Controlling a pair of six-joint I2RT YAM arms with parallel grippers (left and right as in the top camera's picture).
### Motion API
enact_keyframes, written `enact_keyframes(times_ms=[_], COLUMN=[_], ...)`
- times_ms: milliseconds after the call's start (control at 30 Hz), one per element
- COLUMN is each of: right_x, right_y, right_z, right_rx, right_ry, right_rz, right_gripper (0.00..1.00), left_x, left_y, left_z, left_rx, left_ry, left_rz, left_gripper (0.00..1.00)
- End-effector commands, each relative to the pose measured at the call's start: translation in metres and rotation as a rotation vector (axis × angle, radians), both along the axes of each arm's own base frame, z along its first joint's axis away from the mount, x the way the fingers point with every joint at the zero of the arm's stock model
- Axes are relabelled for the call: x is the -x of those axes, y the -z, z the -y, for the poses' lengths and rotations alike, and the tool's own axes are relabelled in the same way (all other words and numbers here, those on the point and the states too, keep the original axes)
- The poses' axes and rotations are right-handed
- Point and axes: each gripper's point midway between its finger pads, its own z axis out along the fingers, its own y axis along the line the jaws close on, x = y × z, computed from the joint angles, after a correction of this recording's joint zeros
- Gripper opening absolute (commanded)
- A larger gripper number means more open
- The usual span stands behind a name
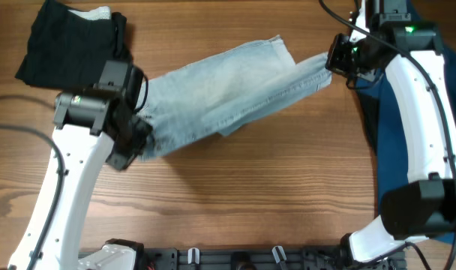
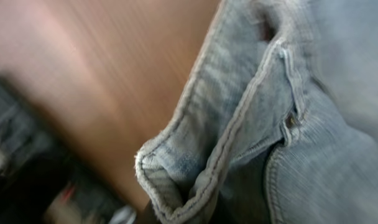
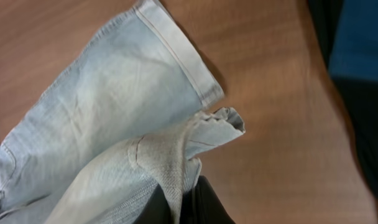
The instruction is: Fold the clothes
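The waistband end of the pants comes down in my left gripper next and goes back toward my base, onto the wood.
The light-blue denim pants point(image 1: 228, 94) lie stretched across the table from lower left to upper right. My left gripper point(image 1: 134, 139) is shut on the waistband end, whose stitched edge fills the left wrist view point(image 2: 239, 124). My right gripper point(image 1: 334, 60) is shut on one leg hem and holds it lifted; in the right wrist view that hem point(image 3: 176, 155) is pinched between the dark fingers point(image 3: 186, 205). The other cuffed leg hem point(image 3: 176, 53) lies flat on the wood beyond it.
A black folded garment with a white label point(image 1: 70, 41) lies at the far left corner, just behind my left arm. A dark navy-blue cloth point(image 1: 408, 112) lies at the right edge under my right arm. Bare wooden table point(image 1: 250, 195) spreads in front of the pants.
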Motion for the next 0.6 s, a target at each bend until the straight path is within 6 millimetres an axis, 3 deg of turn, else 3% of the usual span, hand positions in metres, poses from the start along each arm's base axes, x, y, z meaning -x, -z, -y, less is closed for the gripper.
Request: enact_keyframes(times_ms=[0, 133, 267, 433, 567], right_x=[0.005, 0.001, -0.013, -0.035, -0.049], right_y=[0.0, 0.004, 0.017, 0.067, 0.102], right_z=[0.005, -0.006, -0.027, -0.054, -0.062], right_rx=[0.025, 0.027, 0.036, 0.042, 0.044], right_ry=[-0.002, -0.029, -0.095, -0.154, -0.167], right_rz=[-0.014, -0.011, 0.011, -0.039, -0.066], right_gripper=[0.04, 0.04, 0.04, 0.04, 0.04], left_x=[0.032, 0.051, 0.045, 0.043, 0.029], left_y=[-0.005, 0.013, 0.042, 0.072, 0.093], left_z=[-0.012, -0.012, -0.009, -0.007, -0.005], left_rx=[-0.033, -0.057, -0.044, -0.035, -0.01], left_ry=[-0.308, -0.51, -0.533, -0.6, -0.613], left_rz=[-0.04, -0.079, -0.076, -0.071, -0.016], left_gripper=[0.04, 0.04, 0.04, 0.04, 0.04])
